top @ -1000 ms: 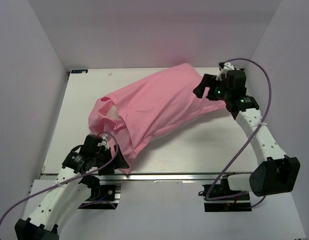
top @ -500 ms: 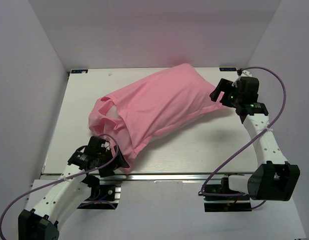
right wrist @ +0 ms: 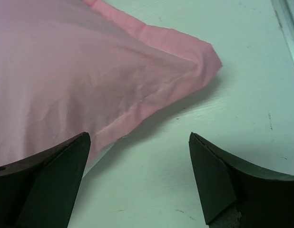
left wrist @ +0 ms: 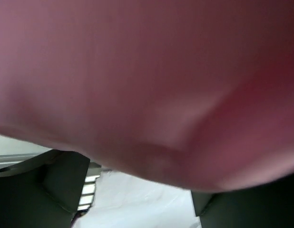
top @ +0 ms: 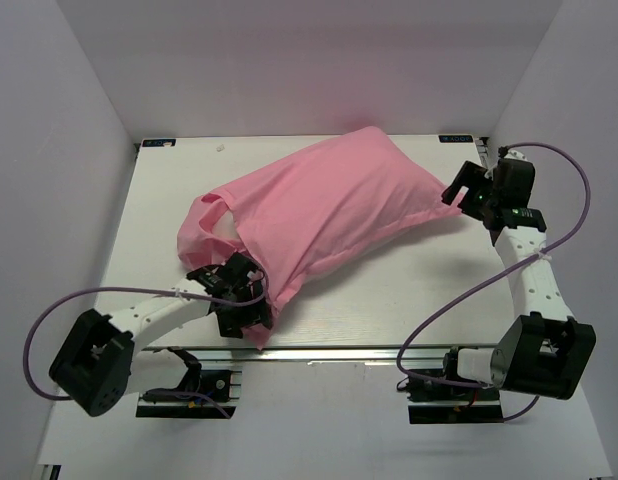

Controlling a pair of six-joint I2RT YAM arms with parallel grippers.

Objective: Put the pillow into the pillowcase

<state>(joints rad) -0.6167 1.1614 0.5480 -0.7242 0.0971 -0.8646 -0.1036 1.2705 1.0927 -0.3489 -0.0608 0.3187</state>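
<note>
My right gripper will next move down onto the pointed corner of the pillowcase and close there, because that thin corner sticks out free ahead of the gripper's open fingers.
The pink pillowcase [top: 329, 205] lies plump and slanted across the table, from near left to far right. At its open near-left end a pale patch of the pillow [top: 220, 231] shows through. My left gripper [top: 249, 303] sits against the hanging near hem of that end. In the left wrist view blurred pink pillowcase [left wrist: 147, 80] fills the frame above the left gripper [left wrist: 137, 194], whose jaws stand wide apart. My right gripper [top: 457, 190] hovers open just off the closed far-right corner. That pillowcase corner [right wrist: 204, 61] lies ahead of the right gripper [right wrist: 138, 138], untouched.
The white table [top: 429, 290] is bounded by an aluminium rail [top: 389, 351] along its near edge. Pale enclosure walls stand close on the left, back and right. Purple cables [top: 459, 310] loop beside both arms.
My left gripper has shifted slightly and turned at the pillowcase's open end. My right gripper has drawn back to the right, off the far corner of the pillowcase.
</note>
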